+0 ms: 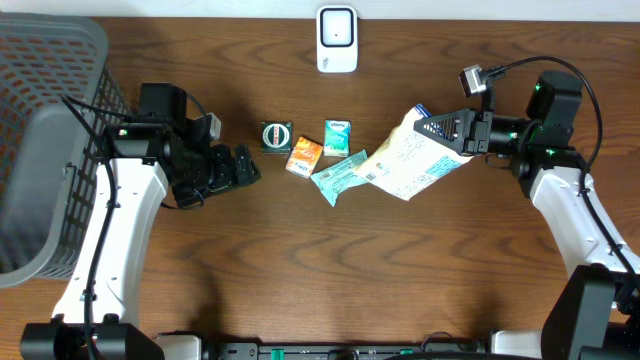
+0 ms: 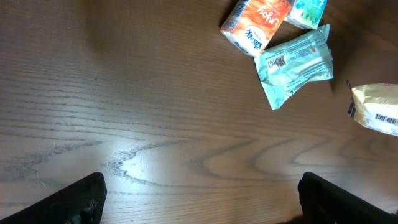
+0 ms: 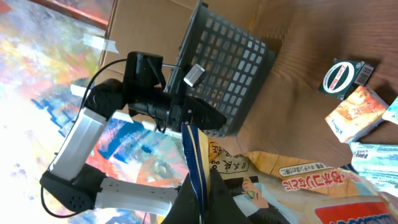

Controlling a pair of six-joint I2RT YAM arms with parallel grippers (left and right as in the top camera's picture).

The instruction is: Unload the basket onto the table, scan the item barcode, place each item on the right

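Note:
The bag still hangs tilted, so the robot's right gripper will next move down toward the bare wood [image 1: 428, 192] beside the mint-green wrapper and turn to release the bag flat.
A beige snack bag [image 1: 410, 160] with printed text hangs tilted over the right middle of the table. My right gripper [image 1: 445, 130] is shut on its blue-edged top seam. In the right wrist view the bag [image 3: 298, 186] spreads out to the right of the pinching fingers [image 3: 200, 186]. The bag's corner with a barcode [image 2: 380, 111] shows at the right edge of the left wrist view. A white scanner [image 1: 337, 38] stands at the table's far edge. My left gripper [image 1: 245, 168] hovers open over bare wood [image 2: 202, 196], holding nothing.
Small items lie in the middle: a dark packet with a round label [image 1: 276, 136], an orange pack [image 1: 304, 155], a teal pack [image 1: 337, 136] and a mint-green wrapper [image 1: 338, 178]. A grey mesh basket [image 1: 50, 130] fills the far left.

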